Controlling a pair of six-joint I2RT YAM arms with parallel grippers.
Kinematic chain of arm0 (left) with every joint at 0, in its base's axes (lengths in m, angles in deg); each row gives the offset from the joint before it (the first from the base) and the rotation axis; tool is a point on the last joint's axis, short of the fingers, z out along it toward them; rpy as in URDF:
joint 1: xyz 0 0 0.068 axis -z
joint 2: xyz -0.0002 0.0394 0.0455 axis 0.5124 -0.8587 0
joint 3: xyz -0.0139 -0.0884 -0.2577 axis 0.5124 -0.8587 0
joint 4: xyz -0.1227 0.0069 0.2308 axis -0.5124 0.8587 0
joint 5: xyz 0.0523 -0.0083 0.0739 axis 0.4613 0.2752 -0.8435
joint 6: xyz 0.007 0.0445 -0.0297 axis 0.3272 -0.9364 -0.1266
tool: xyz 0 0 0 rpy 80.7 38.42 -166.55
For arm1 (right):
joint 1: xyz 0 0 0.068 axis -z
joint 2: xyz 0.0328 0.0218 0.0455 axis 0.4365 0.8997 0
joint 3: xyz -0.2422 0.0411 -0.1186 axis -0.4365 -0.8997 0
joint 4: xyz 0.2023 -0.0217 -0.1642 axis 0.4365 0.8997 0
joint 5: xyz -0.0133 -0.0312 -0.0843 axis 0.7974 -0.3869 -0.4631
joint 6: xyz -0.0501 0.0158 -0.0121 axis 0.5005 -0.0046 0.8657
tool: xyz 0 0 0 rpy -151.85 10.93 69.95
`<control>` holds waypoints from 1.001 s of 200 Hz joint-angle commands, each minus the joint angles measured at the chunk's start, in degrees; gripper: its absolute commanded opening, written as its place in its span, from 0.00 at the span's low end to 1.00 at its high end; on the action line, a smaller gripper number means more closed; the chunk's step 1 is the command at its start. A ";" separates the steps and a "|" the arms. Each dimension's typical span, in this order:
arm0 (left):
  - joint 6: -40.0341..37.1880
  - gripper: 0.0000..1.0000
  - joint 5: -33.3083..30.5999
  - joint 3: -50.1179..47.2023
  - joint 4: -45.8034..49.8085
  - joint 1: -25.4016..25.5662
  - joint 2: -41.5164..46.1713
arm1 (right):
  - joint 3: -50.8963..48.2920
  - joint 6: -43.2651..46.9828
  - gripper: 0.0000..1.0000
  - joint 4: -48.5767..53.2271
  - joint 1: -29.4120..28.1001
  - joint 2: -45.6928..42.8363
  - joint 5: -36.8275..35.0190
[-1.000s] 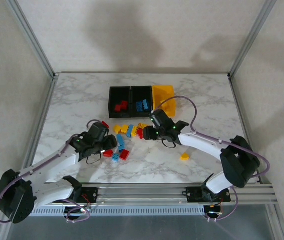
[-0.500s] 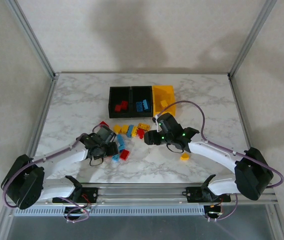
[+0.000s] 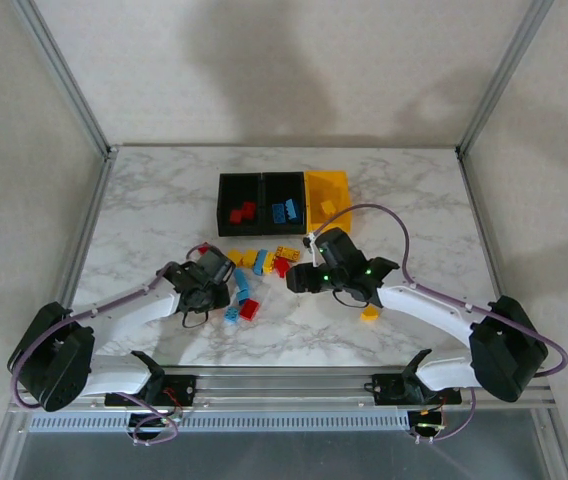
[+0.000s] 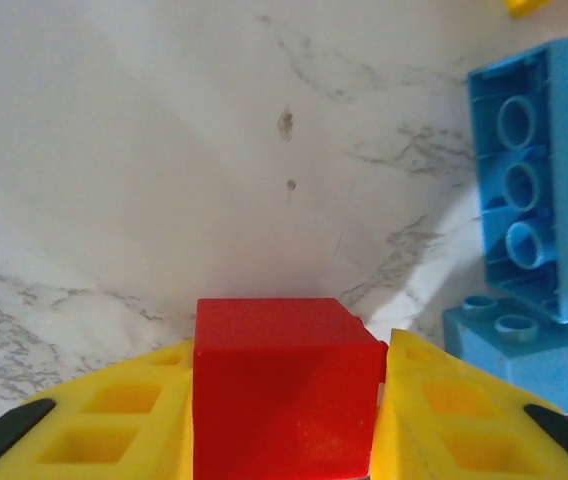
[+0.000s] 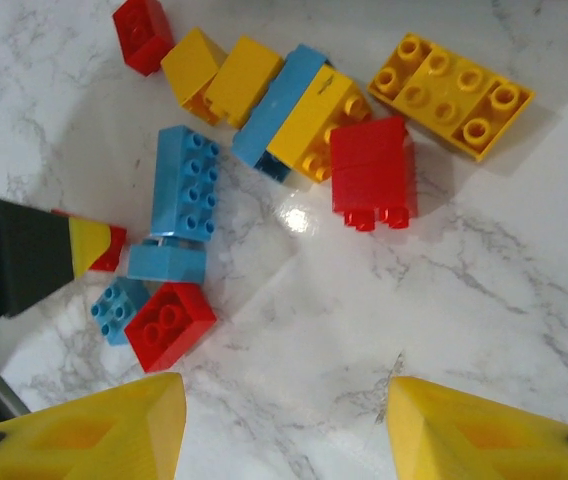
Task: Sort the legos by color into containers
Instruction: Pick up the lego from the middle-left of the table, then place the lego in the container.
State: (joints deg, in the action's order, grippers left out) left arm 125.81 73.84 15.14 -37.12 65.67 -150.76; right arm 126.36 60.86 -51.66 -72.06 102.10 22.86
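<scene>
Next, my left gripper lifts and carries the red lego outward over the black bin with red bricks, since red bricks already lie in that bin.
My left gripper is shut on a red lego, a square brick low over the marble; in the top view that gripper is at the left edge of the loose pile of legos. The right gripper hangs open above bare marble, nothing between its fingers, just right of the pile; a red square brick lies near its left finger. The containers stand behind: a black bin with red bricks, a black bin with blue ones, and a yellow bin.
One yellow brick lies alone to the right, near the right arm's forearm. Blue bricks lie just right of the left gripper. A metal frame post borders the table on the left.
The left gripper lowered at the pile's edge and closed on the red lego. The right gripper drew back to the right from the pile, then held still.
</scene>
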 commanded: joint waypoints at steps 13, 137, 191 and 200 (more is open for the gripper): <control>-1.90 0.22 -3.23 4.84 3.08 -0.28 0.79 | -1.50 1.67 0.55 -2.84 -0.65 -3.17 5.16; -12.70 0.21 -7.49 38.28 4.89 -8.32 -21.31 | -5.04 -2.72 0.54 -4.96 -0.65 -7.43 2.39; -15.43 0.22 -8.28 52.26 6.11 -11.44 -34.66 | -7.27 -5.42 0.54 -5.85 -0.60 -9.26 1.33; -15.62 0.22 -8.13 54.22 6.21 -11.82 -36.71 | -7.30 -5.59 0.54 -5.60 -0.72 -9.53 1.03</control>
State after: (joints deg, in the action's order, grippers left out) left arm 112.74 67.28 64.55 -33.56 54.90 -182.92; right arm 119.82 56.86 -56.57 -72.06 94.08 25.48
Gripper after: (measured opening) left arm 0.375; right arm 0.543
